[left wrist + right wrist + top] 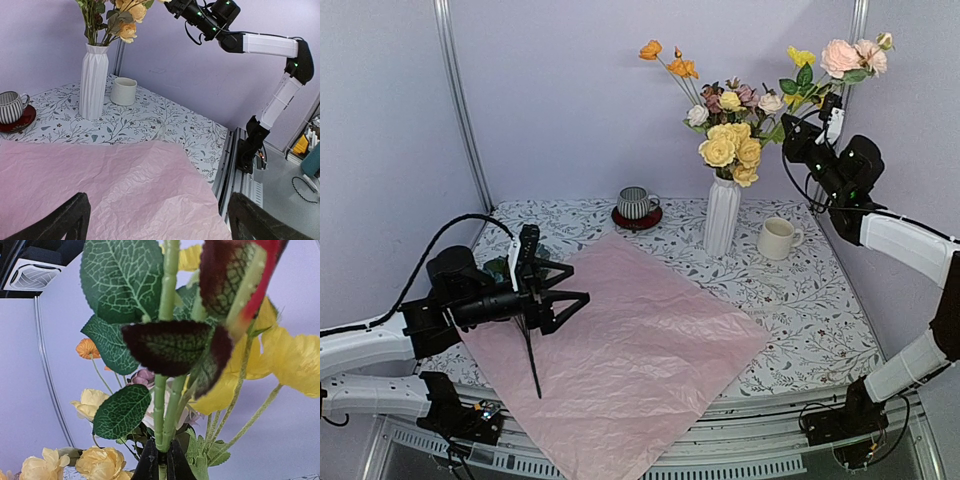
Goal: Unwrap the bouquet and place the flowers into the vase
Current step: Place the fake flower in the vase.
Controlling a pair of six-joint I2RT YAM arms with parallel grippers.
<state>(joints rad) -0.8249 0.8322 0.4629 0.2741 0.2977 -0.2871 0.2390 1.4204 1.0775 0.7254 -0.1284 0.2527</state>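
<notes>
The vase needs my right gripper's green stems lowered into its opening [725, 182].
The lilac-pink paper [620, 350] of the bouquet lies spread flat on the table, also seen as paper [110, 190] in the left wrist view. The white ribbed vase [722, 215] stands behind it, holding yellow roses [732, 150] and several other flowers. My right gripper [823, 122] is high up to the right of the vase, shut on green stems [164, 440] that carry pink roses [855, 55]. My left gripper [552, 297] hovers open and empty over the paper's left side, its fingers [65, 220] wide apart.
A striped cup on a red saucer [637, 205] stands left of the vase and a cream mug [778, 238] to its right. A thin dark stem-like strand [532, 365] lies on the paper below my left gripper. Some green leaves [500, 267] show behind the left arm.
</notes>
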